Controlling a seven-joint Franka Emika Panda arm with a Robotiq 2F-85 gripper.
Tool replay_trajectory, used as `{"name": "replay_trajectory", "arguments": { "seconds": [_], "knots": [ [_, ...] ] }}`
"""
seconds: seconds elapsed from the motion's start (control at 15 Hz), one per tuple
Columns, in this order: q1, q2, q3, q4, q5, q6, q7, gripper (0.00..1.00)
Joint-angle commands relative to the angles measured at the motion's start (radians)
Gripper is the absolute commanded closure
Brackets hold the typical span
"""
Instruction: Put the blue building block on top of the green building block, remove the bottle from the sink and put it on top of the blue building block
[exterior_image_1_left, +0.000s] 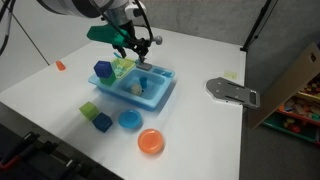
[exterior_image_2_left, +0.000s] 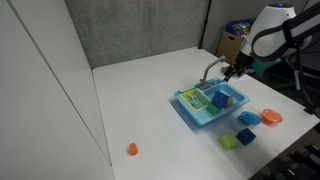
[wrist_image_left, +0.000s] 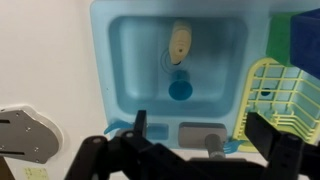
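Observation:
My gripper moves away from the faucet next, past the drain, and down onto the pale bottle (wrist_image_left: 180, 41).
The light-blue sink (exterior_image_1_left: 160, 97) shows in both exterior views (exterior_image_2_left: 195, 118) and in the wrist view (wrist_image_left: 105, 60). The pale bottle (wrist_image_left: 180, 41) lies in the basin near the drain and also shows in an exterior view (exterior_image_1_left: 138, 88). The blue building block (exterior_image_1_left: 102, 70) sits at the rack end of the sink (exterior_image_2_left: 221, 99) (wrist_image_left: 305, 40). A strip of the green building block (wrist_image_left: 283, 24) shows beside it; I cannot tell how they are stacked. My gripper (exterior_image_1_left: 141, 56) (exterior_image_2_left: 231, 72) (wrist_image_left: 205, 130) hangs open and empty above the faucet side of the sink.
A grey faucet (wrist_image_left: 213, 146) lies between my fingers. A yellow-green rack (wrist_image_left: 275, 95) sits beside the basin. A lime cube (exterior_image_1_left: 90, 109), navy cube (exterior_image_1_left: 102, 122), blue dish (exterior_image_1_left: 129, 120) and orange dish (exterior_image_1_left: 151, 142) lie in front. A grey metal object (exterior_image_1_left: 232, 92) lies near the table edge.

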Motion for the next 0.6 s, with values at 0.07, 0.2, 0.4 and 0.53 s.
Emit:
{"name": "replay_trajectory", "arguments": {
  "seconds": [0.07,0.2,0.4,0.53],
  "knots": [
    [-0.026,0.064,0.006,0.034,0.021,0.013,0.022,0.00],
    [-0.034,0.093,0.011,0.041,0.035,0.027,0.019,0.00],
    [-0.038,0.137,0.016,0.055,0.055,0.043,0.020,0.00],
    [-0.034,0.161,0.010,0.062,0.057,0.046,0.030,0.00]
  ]
}}
